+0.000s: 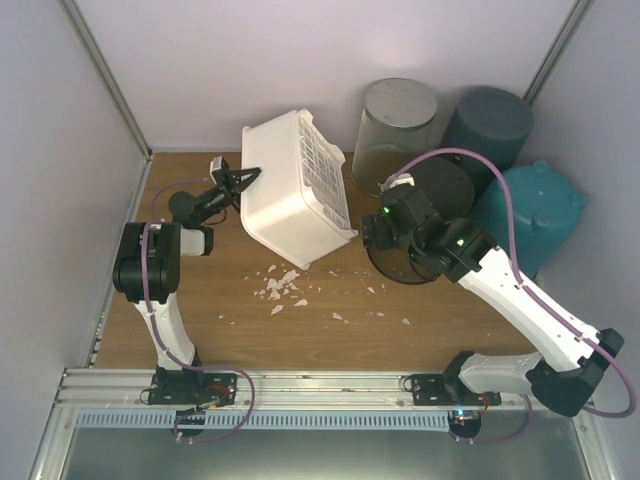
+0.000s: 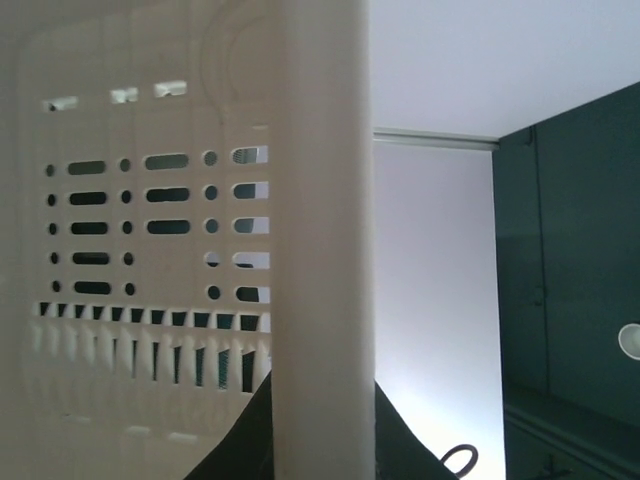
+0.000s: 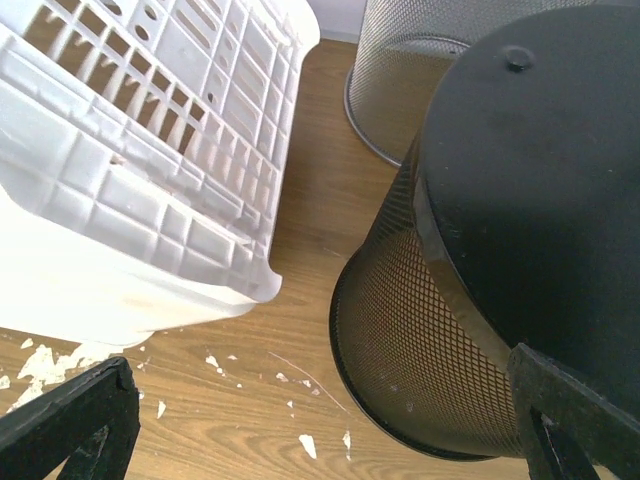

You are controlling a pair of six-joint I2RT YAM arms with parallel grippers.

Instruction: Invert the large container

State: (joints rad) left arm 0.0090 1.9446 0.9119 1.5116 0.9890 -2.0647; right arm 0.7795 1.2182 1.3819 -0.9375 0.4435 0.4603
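Note:
My left gripper should swing down and to the left in the top view next, because the basket point(image 1: 295, 195) stands tilted. It needs to lower the basket's held rim a little and then release the basket, so that it drops upside down onto the tabletop.
The large container is a white slotted plastic basket point(image 1: 295, 195). It stands tilted on one long edge on the wooden table, its open side facing left and its ribbed bottom facing up and right. My left gripper point(image 1: 243, 180) is shut on its rim: in the left wrist view the white rim point(image 2: 320, 250) runs up between the dark fingers point(image 2: 240, 445), and the gripper point(image 2: 322, 435) is low in frame. My right gripper point(image 1: 375, 232) is open and empty, just right of the basket's lower corner point(image 3: 130, 200). In its own view the right gripper point(image 3: 325, 440) hovers over the table.
A black mesh bin point(image 1: 430, 215) stands upside down close under my right wrist point(image 3: 500, 250). A grey mesh bin point(image 1: 395, 130), a dark blue bin point(image 1: 490, 125) and a teal container point(image 1: 530, 215) stand at the back right. White scraps point(image 1: 280, 285) lie on the table in front of the basket.

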